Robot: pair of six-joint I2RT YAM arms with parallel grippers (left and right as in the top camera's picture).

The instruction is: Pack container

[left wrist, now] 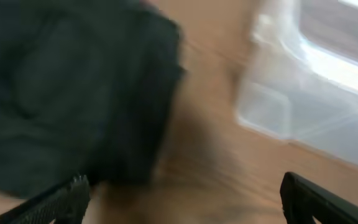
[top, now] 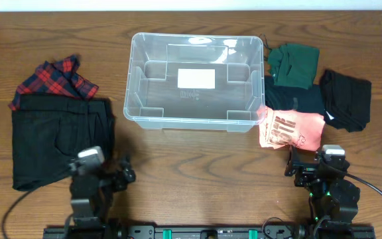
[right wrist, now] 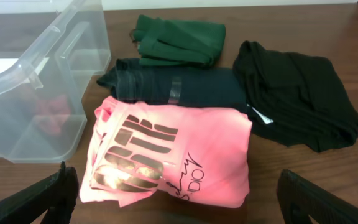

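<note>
The black trousers (top: 62, 139) will have my left gripper lift over them next, then lower onto their edge away from the container (top: 194, 78). The table is empty there.
The clear plastic container (top: 194, 78) stands at the table's middle back, nothing inside it, a white label on its base. It also shows in the left wrist view (left wrist: 316, 93) and the right wrist view (right wrist: 36, 74). My left gripper (top: 118, 174) is open and empty, just right of folded black trousers (top: 62, 139); its view is blurred, with the trousers (left wrist: 73, 87) at the left. My right gripper (top: 304, 166) is open and empty, just in front of a folded pink shirt (top: 292, 128), (right wrist: 166, 155).
A red plaid garment (top: 55, 79) lies behind the black trousers. Right of the container lie a green garment (top: 294, 65), (right wrist: 176, 40), a dark one (top: 297, 98), (right wrist: 179, 87) and a black one (top: 345, 99), (right wrist: 297, 102).
</note>
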